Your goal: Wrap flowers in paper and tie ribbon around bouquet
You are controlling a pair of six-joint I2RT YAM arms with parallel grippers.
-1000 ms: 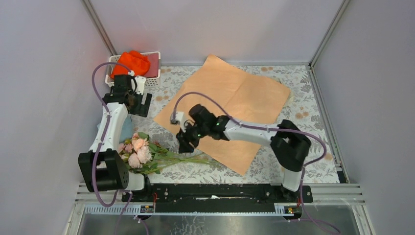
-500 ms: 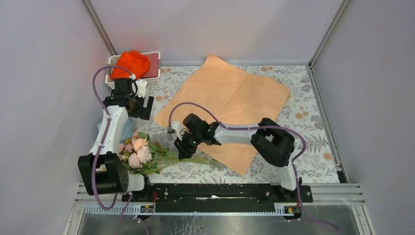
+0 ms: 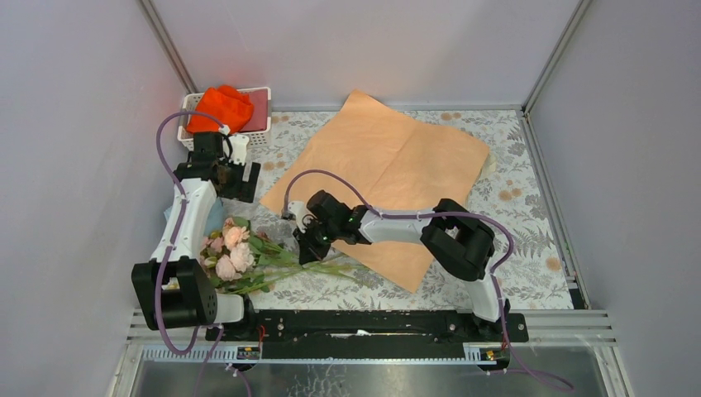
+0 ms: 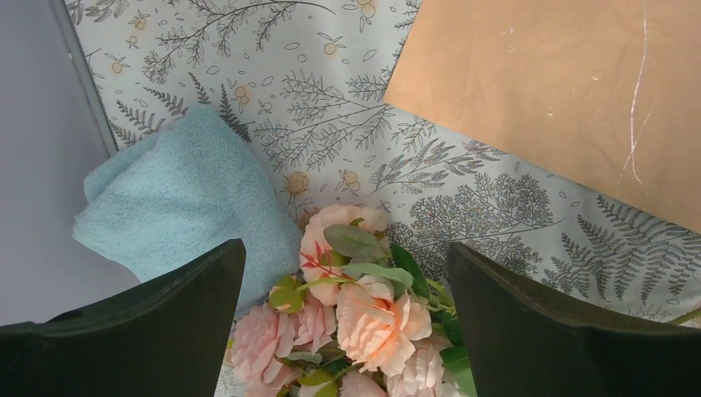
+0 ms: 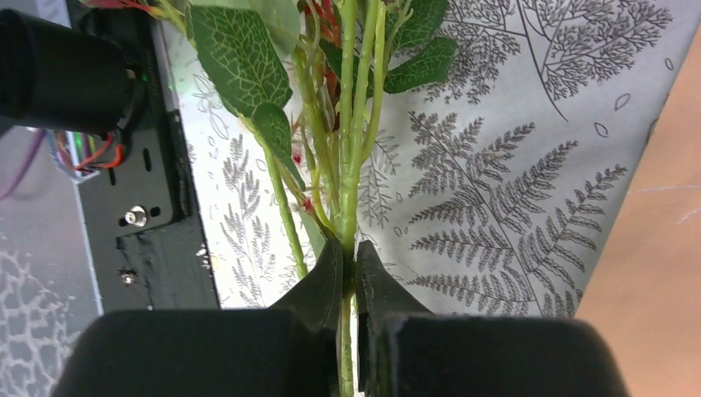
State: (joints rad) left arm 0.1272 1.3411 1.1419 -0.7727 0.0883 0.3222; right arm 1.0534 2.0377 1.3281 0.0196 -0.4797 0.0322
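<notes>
I should raise my right gripper, swing the stems outward over the paper's far half (image 3: 374, 155), and lower them to release them there, because the paper is lying flat and empty.
The flowers (image 3: 229, 252), pink roses with long green stems, lie on the patterned tablecloth at the near left. My right gripper (image 3: 307, 249) is shut on their stems (image 5: 347, 165), which are pinched between its jaws (image 5: 349, 252). The paper (image 3: 388, 178) lies flat just beyond, peach-tan face up. My left gripper (image 3: 240, 180) hovers open above and behind the rose heads (image 4: 376, 318), fingers (image 4: 174, 322) wide apart with nothing between them. The paper's corner (image 4: 570, 91) shows in the left wrist view. The ribbon is out of view.
A light blue cloth (image 4: 182, 198) lies against the left wall beside the roses. A white basket (image 3: 258, 132) at the back left holds an orange-red cloth (image 3: 221, 106). The arms' black base rail (image 3: 364, 322) runs along the near edge.
My right arm reached left and down to the stems, and its jaws went from open to shut on them. The flowers shifted slightly away from the rail. The left arm barely moved.
</notes>
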